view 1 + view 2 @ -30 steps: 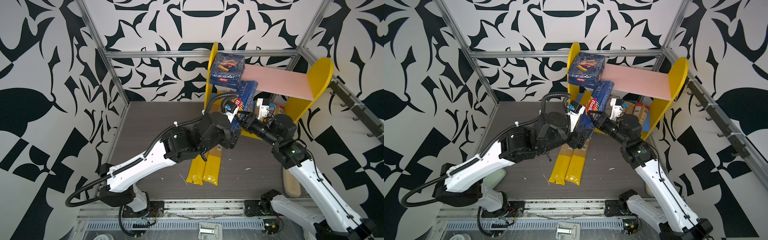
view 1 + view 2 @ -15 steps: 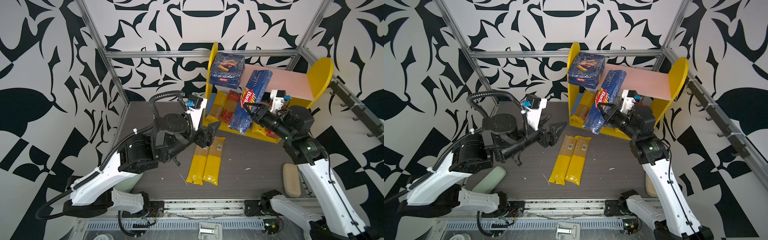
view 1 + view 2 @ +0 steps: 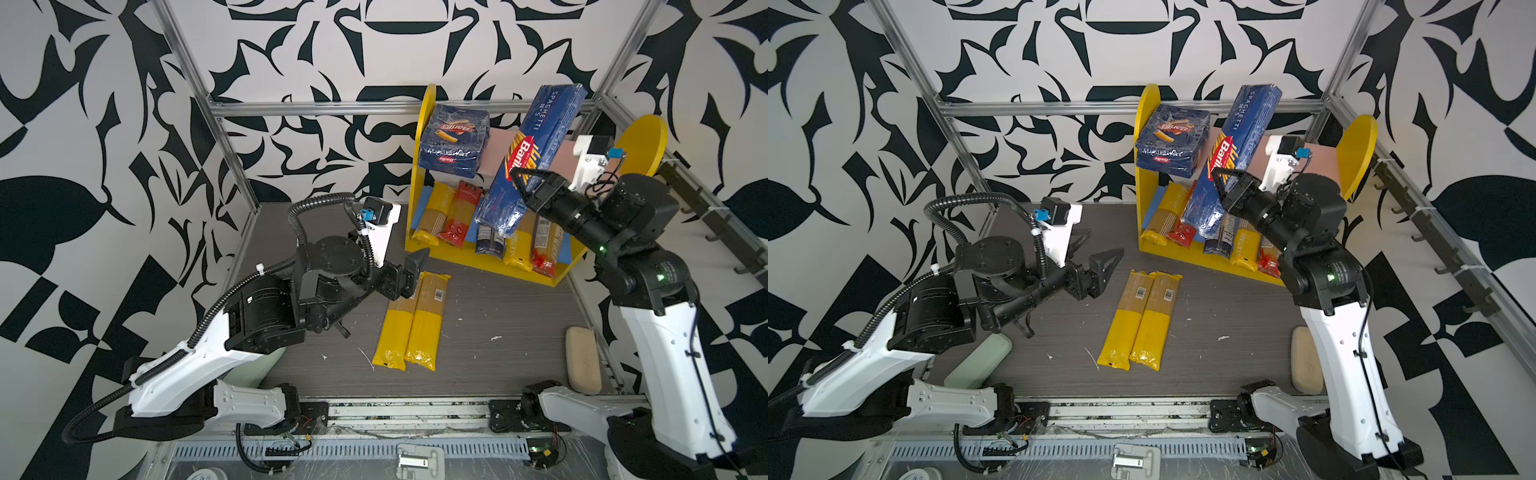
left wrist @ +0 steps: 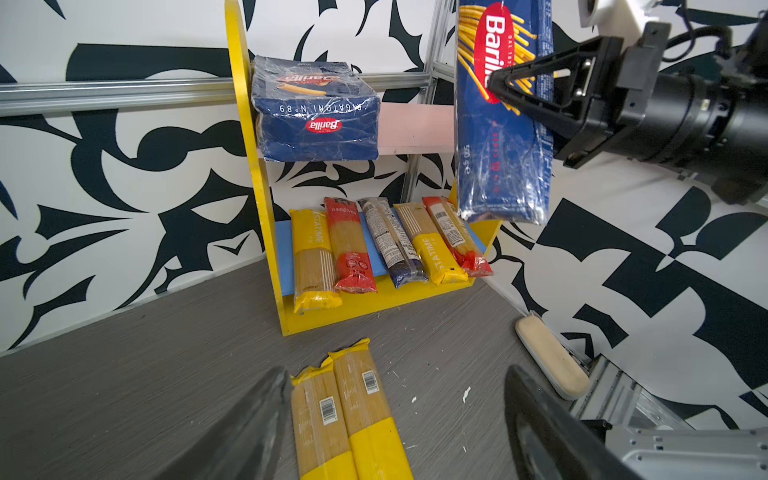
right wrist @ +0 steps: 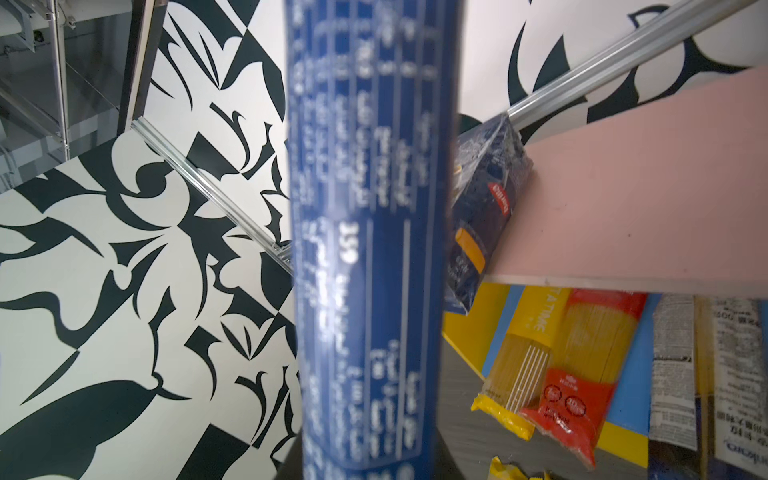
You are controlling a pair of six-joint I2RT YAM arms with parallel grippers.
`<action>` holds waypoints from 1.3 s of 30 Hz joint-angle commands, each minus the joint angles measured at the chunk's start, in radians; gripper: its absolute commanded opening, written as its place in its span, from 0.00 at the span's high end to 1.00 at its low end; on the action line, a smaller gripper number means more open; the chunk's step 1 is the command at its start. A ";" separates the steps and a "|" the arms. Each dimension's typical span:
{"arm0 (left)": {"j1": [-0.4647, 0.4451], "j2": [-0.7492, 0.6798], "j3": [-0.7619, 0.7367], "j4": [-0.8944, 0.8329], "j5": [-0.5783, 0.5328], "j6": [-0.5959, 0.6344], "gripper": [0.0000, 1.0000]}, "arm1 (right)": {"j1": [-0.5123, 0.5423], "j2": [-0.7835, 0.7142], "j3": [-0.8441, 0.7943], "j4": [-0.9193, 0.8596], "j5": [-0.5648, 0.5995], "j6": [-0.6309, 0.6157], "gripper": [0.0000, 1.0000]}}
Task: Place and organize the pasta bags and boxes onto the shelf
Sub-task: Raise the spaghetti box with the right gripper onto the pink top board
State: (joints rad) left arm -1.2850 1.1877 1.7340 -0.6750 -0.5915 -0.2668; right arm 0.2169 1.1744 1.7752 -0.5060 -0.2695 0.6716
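The spaghetti box goes outward in my right gripper next, onto the bare pink board beside the rigatoni box for release, since that board lies outward.
The long blue spaghetti pasta box hangs tilted in front of the shelf's pink board, with my right gripper shut on its middle. The wide rigatoni box lies on the pink board beside the yellow side panel. Several bags lean on the blue lower board. Two yellow-ended bags lie side by side on the table. Just above their far ends, my left gripper is open and holds nothing.
A beige pad lies by the right wall and a pale green pad sits under the left arm. Aluminium frame rails and patterned walls close in the table. A rail of hooks runs along the right wall.
My left gripper let go of the spaghetti box, opened and drew back left over the table bags. The right gripper raised the box up to the pink board.
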 commanded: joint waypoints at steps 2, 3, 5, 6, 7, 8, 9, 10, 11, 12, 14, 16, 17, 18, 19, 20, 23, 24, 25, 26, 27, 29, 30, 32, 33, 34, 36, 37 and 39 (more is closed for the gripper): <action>0.000 -0.025 -0.017 0.006 -0.029 0.009 0.16 | -0.061 0.077 0.147 0.143 0.000 -0.050 1.00; 0.000 -0.029 -0.021 0.006 -0.035 0.011 0.16 | -0.095 0.102 0.165 0.151 -0.030 -0.032 1.00; -0.001 -0.032 -0.025 0.009 -0.042 0.017 0.16 | -0.169 0.146 0.189 0.180 -0.100 0.030 1.00; -0.001 -0.034 -0.027 0.010 -0.048 0.019 0.16 | -0.215 0.175 0.193 0.212 -0.146 0.079 1.00; -0.001 -0.034 -0.028 0.011 -0.052 0.021 0.16 | -0.254 0.199 0.197 0.240 -0.186 0.123 1.00; 0.000 -0.034 -0.027 0.011 -0.054 0.025 0.16 | -0.296 0.228 0.200 0.275 -0.237 0.176 1.00; 0.000 -0.033 -0.027 0.013 -0.055 0.028 0.16 | -0.330 0.254 0.204 0.314 -0.278 0.222 1.00; 0.000 -0.030 -0.027 0.013 -0.059 0.031 0.16 | -0.355 0.275 0.208 0.341 -0.306 0.253 1.00; 0.000 -0.029 -0.026 0.011 -0.062 0.036 0.16 | -0.377 0.302 0.219 0.362 -0.335 0.284 1.00; 0.000 -0.026 -0.025 0.012 -0.066 0.039 0.16 | -0.392 0.326 0.236 0.373 -0.357 0.304 1.00; 0.001 -0.020 -0.020 0.011 -0.071 0.046 0.16 | -0.399 0.362 0.272 0.371 -0.376 0.313 1.00; 0.002 -0.012 -0.013 0.013 -0.073 0.049 0.16 | -0.400 0.389 0.313 0.341 -0.381 0.303 1.00; 0.004 -0.007 -0.010 0.013 -0.073 0.053 0.16 | -0.401 0.405 0.334 0.334 -0.390 0.304 1.00; 0.004 -0.003 -0.008 0.015 -0.073 0.053 0.16 | -0.401 0.414 0.345 0.329 -0.395 0.306 1.00; 0.007 0.001 -0.006 0.015 -0.072 0.054 0.16 | -0.400 0.423 0.353 0.324 -0.399 0.307 1.00; 0.008 0.003 -0.004 0.018 -0.071 0.055 0.16 | -0.401 0.429 0.357 0.323 -0.405 0.308 1.00; 0.015 0.013 -0.003 0.019 -0.064 0.056 0.16 | -0.401 0.447 0.357 0.319 -0.423 0.319 1.00; 0.018 0.014 -0.003 0.019 -0.062 0.055 0.12 | -0.400 0.453 0.359 0.317 -0.429 0.323 1.00; 0.019 0.016 -0.002 0.019 -0.062 0.054 0.12 | -0.401 0.460 0.360 0.309 -0.431 0.325 1.00; 0.022 0.017 -0.003 0.018 -0.060 0.052 0.12 | -0.400 0.465 0.358 0.306 -0.434 0.328 1.00; 0.024 0.017 -0.005 0.020 -0.059 0.052 0.12 | -0.400 0.471 0.358 0.304 -0.439 0.330 1.00; 0.026 0.015 -0.007 0.019 -0.059 0.048 0.12 | -0.401 0.485 0.363 0.297 -0.448 0.337 1.00; 0.026 0.013 -0.009 0.019 -0.057 0.047 0.12 | -0.400 0.493 0.366 0.295 -0.456 0.344 1.00; 0.027 0.011 -0.014 0.017 -0.058 0.043 0.12 | -0.401 0.507 0.371 0.293 -0.466 0.361 1.00; 0.030 0.010 -0.015 0.018 -0.058 0.041 0.12 | -0.400 0.517 0.384 0.280 -0.476 0.362 1.00; 0.030 0.008 -0.017 0.018 -0.058 0.039 0.12 | -0.399 0.523 0.391 0.272 -0.482 0.363 1.00; 0.033 0.009 -0.020 0.017 -0.055 0.038 0.12 | -0.395 0.532 0.399 0.265 -0.498 0.369 1.00; 0.036 0.011 -0.020 0.018 -0.052 0.038 0.12 | -0.392 0.532 0.400 0.257 -0.496 0.364 1.00; 0.040 0.013 -0.019 0.020 -0.045 0.036 0.12 | -0.383 0.540 0.422 0.212 -0.493 0.339 1.00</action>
State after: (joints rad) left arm -1.2545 1.2057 1.7126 -0.6727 -0.6437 -0.2180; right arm -0.1806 1.7756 2.1002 -0.4122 -0.7387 1.0641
